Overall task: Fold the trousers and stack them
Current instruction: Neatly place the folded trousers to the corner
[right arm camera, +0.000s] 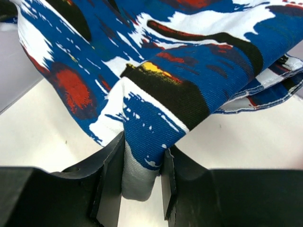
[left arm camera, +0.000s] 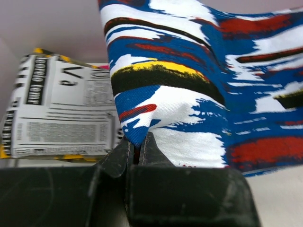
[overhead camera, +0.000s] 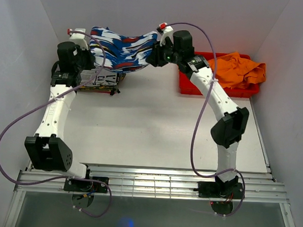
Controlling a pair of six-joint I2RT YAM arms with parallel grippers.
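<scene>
I should move my left gripper to the left in the top view and down to the newspaper-print folded cloth [overhead camera: 103, 79] and then let go of the blue trousers [overhead camera: 125, 50], because they still hang past the right side of that cloth.
The blue trousers [overhead camera: 125, 50], streaked white with red, black and yellow patches, hang stretched between both grippers at the far side of the table. My left gripper [overhead camera: 88, 51] is shut on their left end [left arm camera: 142, 127]. My right gripper [overhead camera: 157, 55] is shut on their right end [right arm camera: 147, 142], which is folded in layers. The left part of the trousers hangs above the newspaper-print folded cloth [overhead camera: 103, 79], which also shows in the left wrist view [left arm camera: 61, 109].
A red bin [overhead camera: 193, 88] at the far right holds an orange cloth [overhead camera: 240, 70]. White walls stand close at the left, right and back. The newspaper-print cloth lies on a small stack at the far left.
</scene>
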